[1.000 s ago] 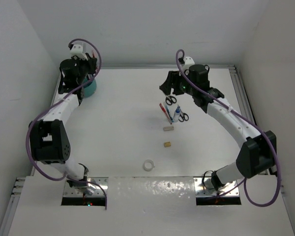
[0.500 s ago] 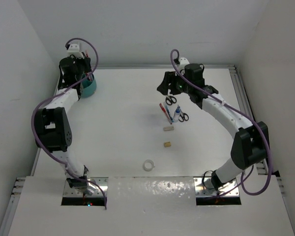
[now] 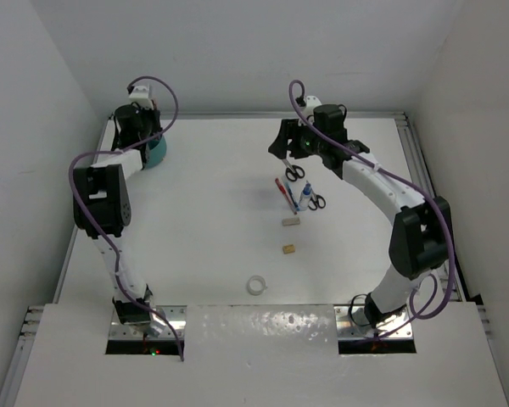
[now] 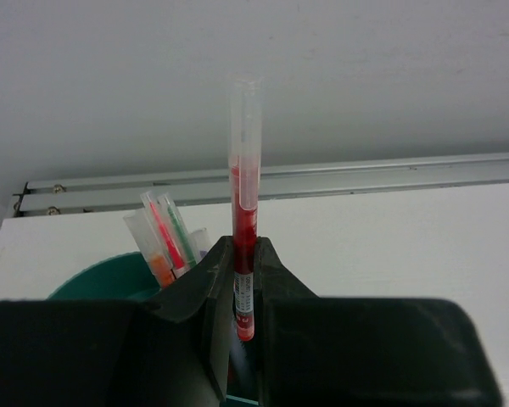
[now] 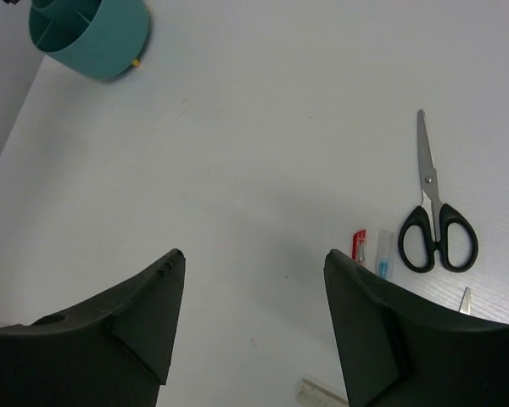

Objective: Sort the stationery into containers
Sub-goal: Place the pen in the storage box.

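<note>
The red pen stands upright above the teal organiser cup's opening (image 3: pixel 158 142) (image 4: pixel 243 369), so the left gripper will go down a little toward the opening to release the pen.
My left gripper (image 3: pixel 137 129) hangs over the teal organiser cup (image 3: pixel 156 153) at the back left. In the left wrist view my left gripper (image 4: pixel 242 248) is shut on a red pen (image 4: pixel 243 191) that stands upright above the cup (image 4: pixel 102 280). Several pens (image 4: pixel 164 240) stand in the cup. My right gripper (image 3: pixel 282 150) hovers open and holds nothing (image 5: pixel 253 259), just left of one pair of black-handled scissors (image 3: pixel 295 172) (image 5: pixel 437 233). On the table lie a red pen (image 3: pixel 282 190), a blue-capped glue bottle (image 3: pixel 305 197) and a second pair of scissors (image 3: pixel 316 202).
A white eraser (image 3: pixel 290 222), a tan eraser (image 3: pixel 288 248) and a white tape ring (image 3: pixel 255 285) lie nearer the front. Metal rails run along the table's back and side edges. White walls close in on three sides.
My left arm has swung its elbow back and slightly away from the left wall while its gripper stayed over the cup with the red pen. The right gripper has drifted slightly left.
</note>
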